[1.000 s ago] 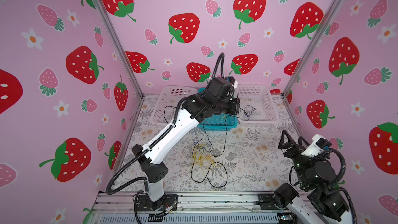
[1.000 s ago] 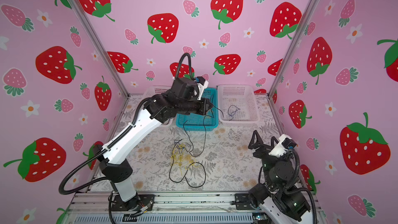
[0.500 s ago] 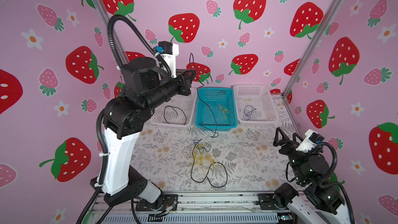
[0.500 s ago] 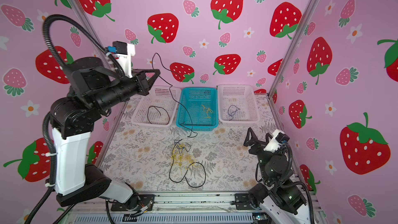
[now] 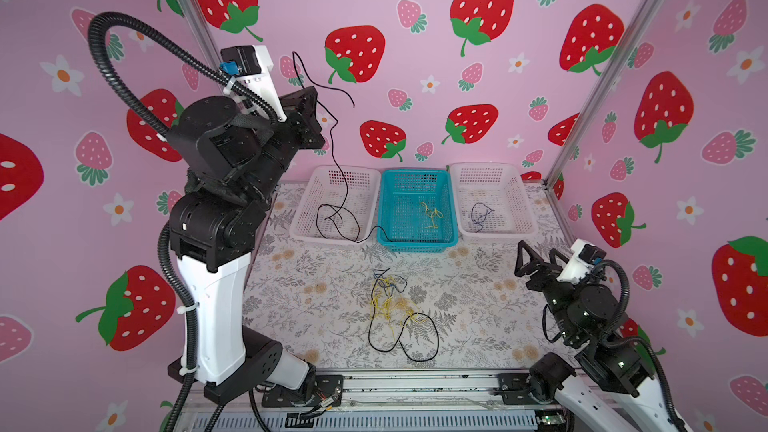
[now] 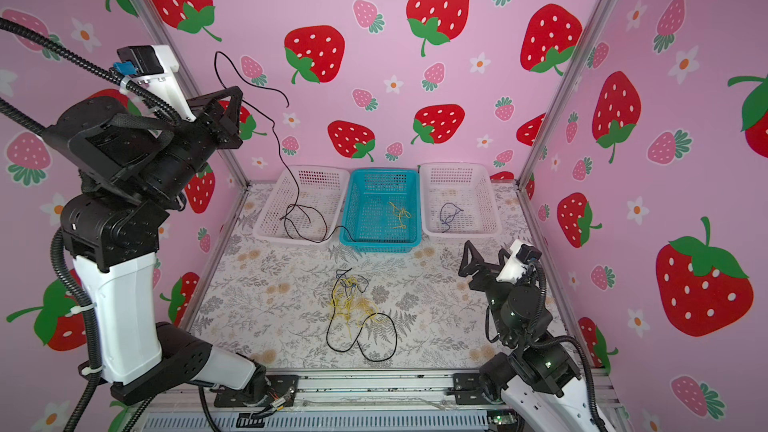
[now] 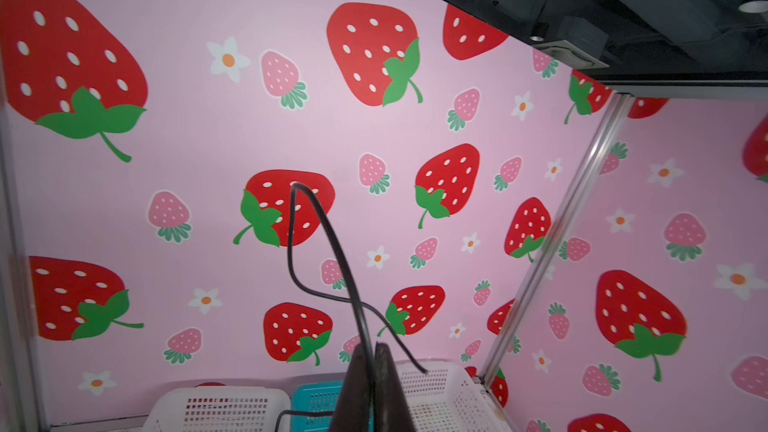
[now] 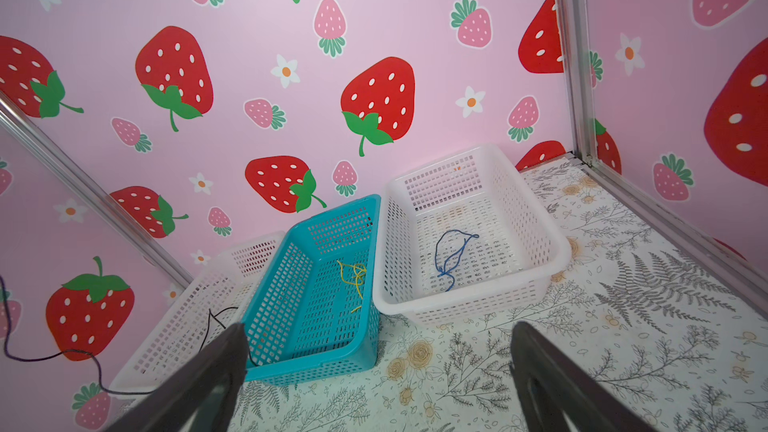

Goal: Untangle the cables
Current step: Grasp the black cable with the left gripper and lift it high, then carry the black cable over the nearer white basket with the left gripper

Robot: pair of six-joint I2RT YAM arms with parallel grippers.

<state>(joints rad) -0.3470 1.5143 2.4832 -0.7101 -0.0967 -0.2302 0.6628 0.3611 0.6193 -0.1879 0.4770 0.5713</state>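
Observation:
I will next bring my left gripper down over the white basket, above the half nearer to me, and release the rest of the thin black cable there, because its lower loops already lie in the basket.
My left gripper (image 5: 315, 97) is raised high at the left, shut on a thin black cable (image 5: 335, 147). In the left wrist view the cable (image 7: 332, 243) runs between the closed fingertips (image 7: 360, 361). It hangs down into the left white basket (image 5: 332, 169), loops there and trails over the front rim. A tangle of yellow, dark blue and black cables (image 5: 388, 299) lies mid-mat in both top views. My right gripper (image 5: 538, 251) stands open low at the right with nothing between its fingers (image 8: 232, 338).
The blue basket (image 5: 415, 245) holds a yellow cable (image 5: 432, 214). The right white basket (image 8: 557, 251) holds a dark blue cable (image 8: 451, 255). All three baskets line the back wall. Pink strawberry walls and metal corner posts (image 5: 590, 89) close in the floral mat.
My left arm has swung up and back from over the blue basket to the left, drawing the black cable up with it. The right arm has shifted only slightly.

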